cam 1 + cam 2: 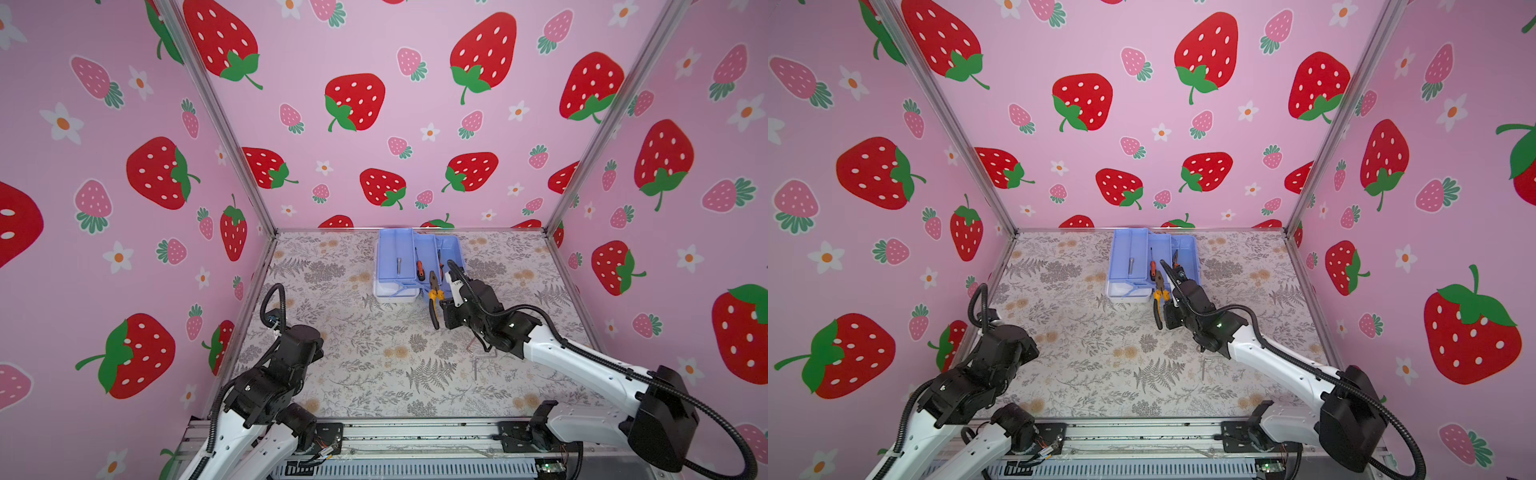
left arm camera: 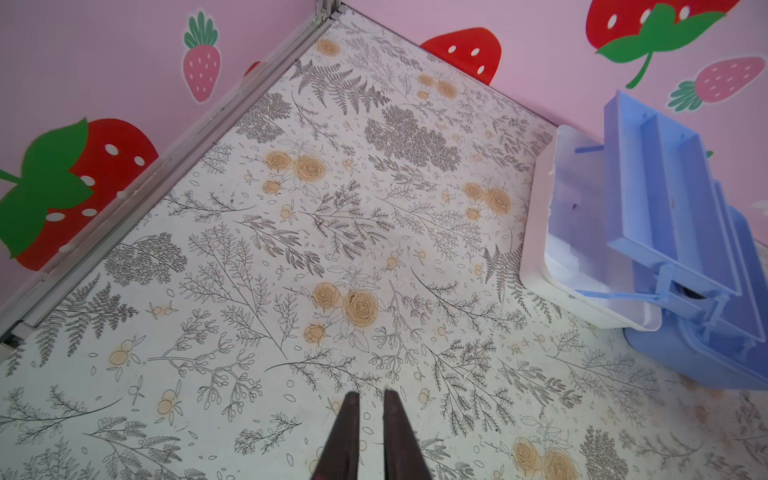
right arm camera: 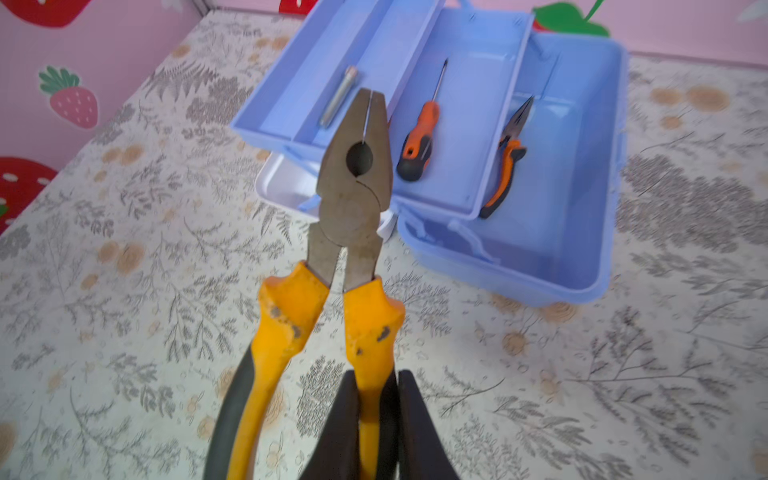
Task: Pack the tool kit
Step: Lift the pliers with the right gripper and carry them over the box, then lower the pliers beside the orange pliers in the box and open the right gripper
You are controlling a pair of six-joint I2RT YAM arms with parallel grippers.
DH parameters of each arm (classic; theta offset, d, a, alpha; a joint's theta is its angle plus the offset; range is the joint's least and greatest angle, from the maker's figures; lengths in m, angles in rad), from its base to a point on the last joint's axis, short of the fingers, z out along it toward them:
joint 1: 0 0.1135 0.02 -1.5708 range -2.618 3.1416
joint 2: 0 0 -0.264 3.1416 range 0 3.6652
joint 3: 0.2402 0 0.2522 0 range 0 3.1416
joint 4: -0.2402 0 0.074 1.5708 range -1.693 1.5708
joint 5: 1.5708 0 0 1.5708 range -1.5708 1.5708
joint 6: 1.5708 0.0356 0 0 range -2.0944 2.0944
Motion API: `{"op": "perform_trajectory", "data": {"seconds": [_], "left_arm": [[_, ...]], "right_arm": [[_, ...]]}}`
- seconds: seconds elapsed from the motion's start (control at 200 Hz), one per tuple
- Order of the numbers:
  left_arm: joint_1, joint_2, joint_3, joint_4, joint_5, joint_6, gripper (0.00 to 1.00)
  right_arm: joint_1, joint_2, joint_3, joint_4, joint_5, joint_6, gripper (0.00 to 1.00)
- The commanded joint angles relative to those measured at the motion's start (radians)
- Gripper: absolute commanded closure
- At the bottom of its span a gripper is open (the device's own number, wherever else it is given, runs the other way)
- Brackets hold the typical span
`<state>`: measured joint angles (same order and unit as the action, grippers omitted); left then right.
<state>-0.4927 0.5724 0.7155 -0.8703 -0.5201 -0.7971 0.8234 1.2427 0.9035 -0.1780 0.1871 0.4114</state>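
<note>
My right gripper moves outward over the tool kit's section with the long-nose pliers (image 3: 509, 158) next, then down. It releases the combination pliers there, as the bottom beside the long-nose pliers is bare.
The tool kit (image 1: 392, 249) (image 1: 1129, 245) stands open at the back middle of the table, its periwinkle trays fanned out over a white lid (image 2: 540, 232). A metal rod (image 3: 338, 97), an orange-handled screwdriver (image 3: 417, 141) and long-nose pliers (image 3: 509, 158) lie in its compartments. My right gripper (image 3: 376, 376) (image 1: 446, 309) is shut on one yellow handle of the combination pliers (image 3: 357, 187) (image 1: 434, 291). It holds them above the table just in front of the kit, nose toward the trays. My left gripper (image 2: 368, 392) hovers over bare table left of the kit, fingers almost together and holding nothing.
Thin metal hex keys (image 1: 482, 355) (image 1: 1203, 365) lie on the floral table under the right forearm. Pink strawberry walls close the table on the left, back and right. The left arm (image 1: 291, 353) is folded near the left wall.
</note>
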Motion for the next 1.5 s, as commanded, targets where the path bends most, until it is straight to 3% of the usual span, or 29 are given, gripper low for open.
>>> {"op": "perform_trajectory", "data": {"seconds": [0.0, 0.255, 0.525, 0.815, 1.17, 1.496], "left_arm": [[0.012, 0.068, -0.017, 0.079, 0.069, 0.005, 0.85], [0.053, 0.174, -0.070, 0.220, 0.222, 0.013, 0.85], [0.136, 0.251, -0.106, 0.294, 0.365, 0.015, 0.85], [0.173, 0.245, -0.145, 0.309, 0.400, 0.013, 0.85], [0.193, 0.296, -0.151, 0.339, 0.434, 0.009, 0.85], [0.200, 0.317, -0.142, 0.354, 0.448, 0.011, 0.85]], "right_arm": [[-0.063, 0.016, 0.059, -0.018, 0.031, -0.071, 0.95], [-0.218, 0.176, 0.167, -0.010, -0.006, -0.130, 0.95], [-0.311, 0.404, 0.275, 0.012, -0.088, -0.154, 0.95], [-0.366, 0.600, 0.399, 0.037, -0.136, -0.131, 0.95], [-0.375, 0.806, 0.571, -0.017, -0.070, -0.112, 0.93], [-0.375, 0.827, 0.592, -0.028, -0.054, -0.100, 0.67]]}}
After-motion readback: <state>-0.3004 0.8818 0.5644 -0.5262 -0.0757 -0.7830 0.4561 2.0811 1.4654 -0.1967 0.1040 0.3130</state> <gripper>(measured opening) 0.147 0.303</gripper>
